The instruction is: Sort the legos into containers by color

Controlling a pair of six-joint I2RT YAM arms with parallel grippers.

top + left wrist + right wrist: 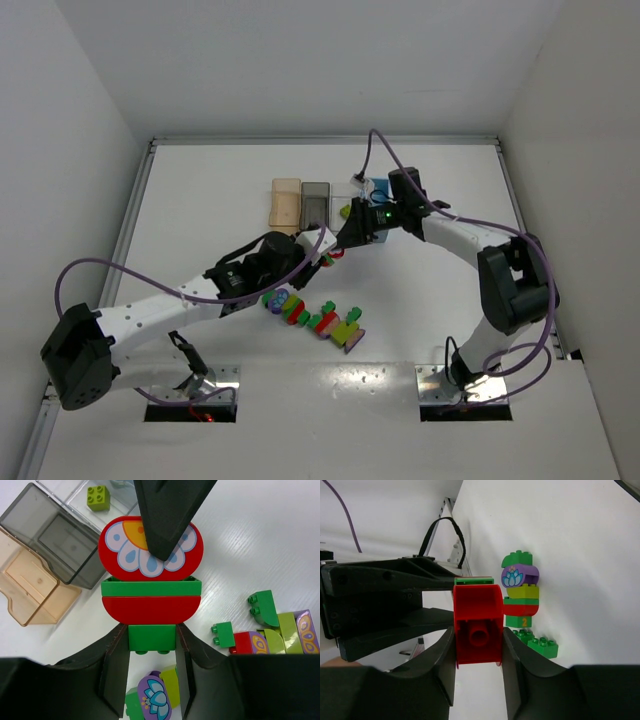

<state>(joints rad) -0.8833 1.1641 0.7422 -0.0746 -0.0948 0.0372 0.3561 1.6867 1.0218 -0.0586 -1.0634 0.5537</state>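
The right gripper next pulls the red brick outward off the stack, then tilts its fingers down over the dark grey bin (315, 204), which is empty.
A stack of legos hangs between both grippers above the table. My left gripper (152, 647) is shut on its bottom green brick (152, 636). Above that come a red half-round, a flat green piece and a red flower-printed brick (150, 547). My right gripper (479, 647) presses both jaws on the sides of that red brick (477, 622). In the top view the two grippers meet near the containers: left gripper (316, 256), right gripper (345, 238). The tan bin (286, 205), dark grey bin (315, 203), clear bin (75, 502) and blue bin (379, 189) stand in a row. A lime brick (98, 496) lies in the clear bin.
A line of mixed legos (315, 315) lies on the table in front of the left arm. A loose green brick (222, 634) and a multicoloured cluster (280, 632) sit to the right. A purple flower brick (154, 697) lies under the left jaws. White walls enclose the table.
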